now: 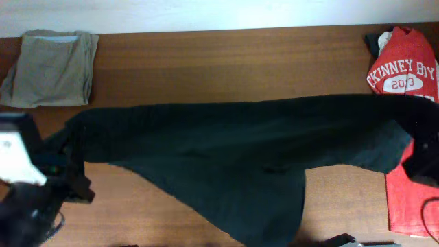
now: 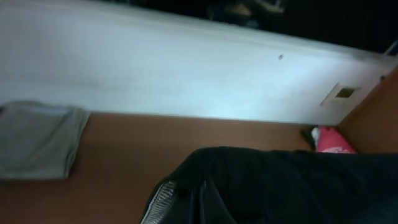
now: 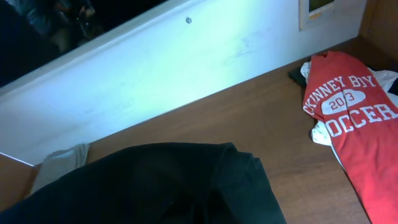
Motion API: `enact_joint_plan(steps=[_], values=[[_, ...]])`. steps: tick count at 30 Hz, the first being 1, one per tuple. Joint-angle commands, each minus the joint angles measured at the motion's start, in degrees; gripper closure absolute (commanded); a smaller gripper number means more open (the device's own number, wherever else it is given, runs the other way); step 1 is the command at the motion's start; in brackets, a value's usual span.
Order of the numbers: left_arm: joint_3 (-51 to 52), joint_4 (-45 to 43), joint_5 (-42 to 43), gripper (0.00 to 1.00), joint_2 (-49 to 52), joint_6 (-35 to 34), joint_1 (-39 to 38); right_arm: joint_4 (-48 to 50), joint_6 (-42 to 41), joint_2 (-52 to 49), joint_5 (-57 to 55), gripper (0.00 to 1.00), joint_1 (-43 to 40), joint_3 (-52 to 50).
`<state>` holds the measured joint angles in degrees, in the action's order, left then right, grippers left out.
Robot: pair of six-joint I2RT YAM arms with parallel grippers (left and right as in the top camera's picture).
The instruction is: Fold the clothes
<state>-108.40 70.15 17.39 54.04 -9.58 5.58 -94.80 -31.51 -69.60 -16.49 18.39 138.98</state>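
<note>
Next, the right gripper goes down and to the left in the overhead view toward the tabletop below and releases the garment, which for now still hangs between both arms.
A large black garment (image 1: pixel 226 151) is stretched across the table between both arms, with a triangular part hanging toward the front edge. My left gripper (image 1: pixel 66 154) holds its left end; the left wrist view shows a striped bit of the garment beside the shut dark fingers (image 2: pixel 280 186). My right gripper (image 1: pixel 420 154) holds the right end; in the right wrist view black cloth (image 3: pixel 155 186) covers the jaws. A red white-lettered T-shirt (image 1: pixel 405 68) lies at the far right, also in the right wrist view (image 3: pixel 354 118). A folded grey-khaki garment (image 1: pixel 51 68) lies at the back left.
The wooden table (image 1: pixel 226 62) ends at a white wall (image 2: pixel 186 68) along the back. The wall carries a small plate (image 2: pixel 342 93). The red shirt's lower part (image 1: pixel 408 199) lies under my right arm. Bare wood shows between the garments along the back.
</note>
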Motion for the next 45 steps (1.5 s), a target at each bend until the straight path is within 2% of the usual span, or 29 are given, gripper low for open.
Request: enact_joint_plan(steps=[1, 5, 10, 14, 18, 22, 26, 28, 32, 34, 38, 45], values=[[-0.4, 3.0, -5.2, 0.99, 8.6, -0.2, 0.2, 0.1, -0.4, -6.6, -3.7, 0.96, -0.5, -0.2], [-0.4, 3.8, -5.5, 0.99, 18.9, -0.2, 0.2, 0.9, -0.4, -15.9, -3.3, 0.96, -0.5, -0.2], [-0.4, 1.4, -9.5, 0.99, 35.9, -0.2, 0.2, 7.6, -0.2, -30.9, -3.3, 0.96, -0.5, -0.2], [-0.4, -3.1, -15.5, 0.99, 49.7, -0.2, 0.2, 13.0, -0.3, -41.4, -2.8, 0.96, -0.5, -0.2], [-0.4, -9.3, -20.4, 0.99, 59.3, -0.2, 0.9, 15.5, -0.5, -46.8, -0.7, 0.96, -0.5, -0.2], [-0.4, -8.3, -19.8, 0.99, 61.0, -0.2, 2.0, 10.8, -0.4, -45.8, 3.1, 0.96, -0.5, -0.2], [-0.4, -3.3, -19.1, 0.99, 60.8, -0.2, 2.1, -2.5, -0.4, -43.4, 5.8, 0.96, -0.4, -0.2], [-0.4, -0.3, -18.3, 0.99, 60.8, 0.2, 2.1, -2.5, 2.7, -41.8, 11.3, 0.96, 0.3, -1.6], [-0.4, 4.7, -18.3, 0.99, 60.8, 1.7, 2.1, -2.5, 3.8, -39.1, 11.0, 0.96, 3.0, -2.9], [-0.4, 7.7, -18.5, 0.99, 60.8, 3.0, 2.1, -2.5, 2.8, -37.0, 10.6, 0.96, 4.1, -7.2], [-0.4, 9.8, -18.9, 0.99, 60.8, 3.0, 2.1, -2.3, -4.7, -32.9, 4.6, 0.96, 6.2, -21.0], [0.0, 12.7, -21.4, 0.99, 60.8, 3.0, 2.1, 3.2, -8.5, -31.7, 4.9, 0.96, 9.6, -39.8]])
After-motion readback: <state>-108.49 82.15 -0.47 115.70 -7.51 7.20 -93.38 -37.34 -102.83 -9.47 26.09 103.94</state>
